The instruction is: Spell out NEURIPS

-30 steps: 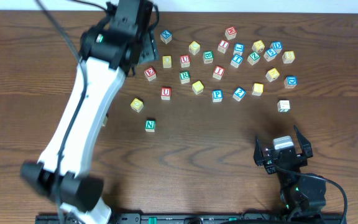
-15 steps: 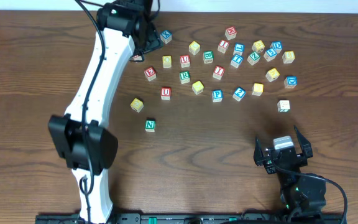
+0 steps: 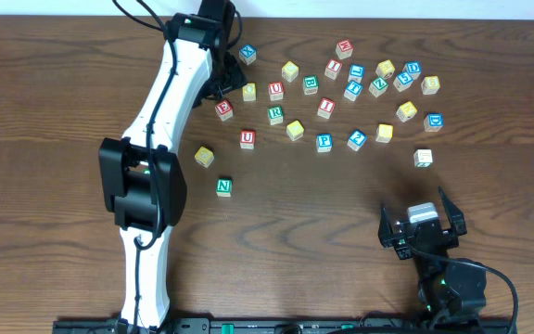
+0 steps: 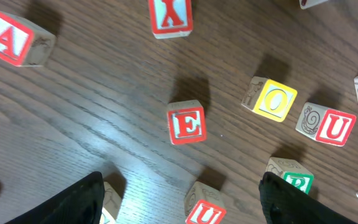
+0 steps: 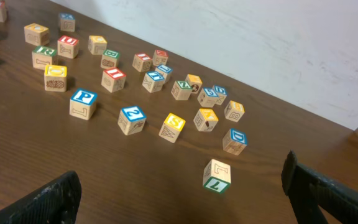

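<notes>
My left gripper needs to go down onto the red E (image 3: pixel 224 110) (image 4: pixel 186 123) until its open fingers are on both sides of the block. My gripper is still high above this needed letter.
My left gripper (image 3: pixel 222 89) hangs open over the back-left cubes, just behind the red E (image 3: pixel 223 109). In the left wrist view the red E (image 4: pixel 186 122) lies ahead of my open gripper (image 4: pixel 179 208), and nothing is held. A red U (image 4: pixel 204 212) shows low between the fingers, with the green R (image 4: pixel 294 179) by the right finger. The green N (image 3: pixel 223 186) sits alone toward the front. The red U (image 3: pixel 247 138), green R (image 3: pixel 275 114), red I (image 3: pixel 326 107), blue P (image 3: pixel 324 142) and a yellow-faced cube (image 3: pixel 384 133) lie scattered. My right gripper (image 3: pixel 419 211) rests open at the front right.
A second red U (image 3: pixel 275 90) and a yellow O (image 3: pixel 249 91) lie near the E. More cubes cluster at the back right (image 3: pixel 385 69). A green 7 cube (image 5: pixel 217 175) lies just ahead of the right gripper (image 5: pixel 179 199). A yellow cube (image 3: pixel 204 156) sits beside the left arm.
The left arm has swung its elbow in toward the middle, and its gripper has shifted slightly toward the red E. The right arm and the cubes have not moved.
</notes>
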Robot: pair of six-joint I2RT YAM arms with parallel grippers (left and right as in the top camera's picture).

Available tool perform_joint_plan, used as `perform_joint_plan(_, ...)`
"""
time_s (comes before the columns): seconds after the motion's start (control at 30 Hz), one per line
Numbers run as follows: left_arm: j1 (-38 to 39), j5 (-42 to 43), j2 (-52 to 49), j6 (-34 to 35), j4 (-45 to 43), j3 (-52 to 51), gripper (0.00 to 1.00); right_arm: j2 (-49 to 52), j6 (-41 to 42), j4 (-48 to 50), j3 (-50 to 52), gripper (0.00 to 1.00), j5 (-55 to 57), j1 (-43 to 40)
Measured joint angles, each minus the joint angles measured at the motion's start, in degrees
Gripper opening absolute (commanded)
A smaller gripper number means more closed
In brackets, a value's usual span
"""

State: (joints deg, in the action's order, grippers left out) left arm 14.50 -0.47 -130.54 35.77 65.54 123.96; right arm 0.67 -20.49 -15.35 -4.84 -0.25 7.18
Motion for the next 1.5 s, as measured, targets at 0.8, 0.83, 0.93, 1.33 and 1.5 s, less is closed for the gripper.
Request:
perform_joint_plan(0.8, 1.4, 0.2, -1.3, 5.4, -2.8, -1.1, 0.74, 0.0, 0.0, 0.0, 0.0, 0.99, 0.0, 0.0)
perform_joint_plan(0.83, 1.4, 0.2, -1.3, 5.6, -3.2, -1.7, 0.74, 0.0, 0.0, 0.0, 0.0, 0.99, 0.0, 0.0)
perform_joint_plan(0.93, 1.7, 0.2, -1.4, 6.5, -4.7, -4.0, 0.74, 0.0, 0.0, 0.0, 0.0, 0.99, 0.0, 0.0)
perform_joint_plan(1.33, 1.7, 0.2, -1.4, 7.4, -8.2, -9.1, 0.75, 0.0, 0.0, 0.0, 0.0, 0.99, 0.0, 0.0)
perform_joint_plan(1.5, 1.7, 0.2, -1.4, 7.5, -10.4, -9.8, 0.74, 0.0, 0.0, 0.0, 0.0, 0.99, 0.0, 0.0)
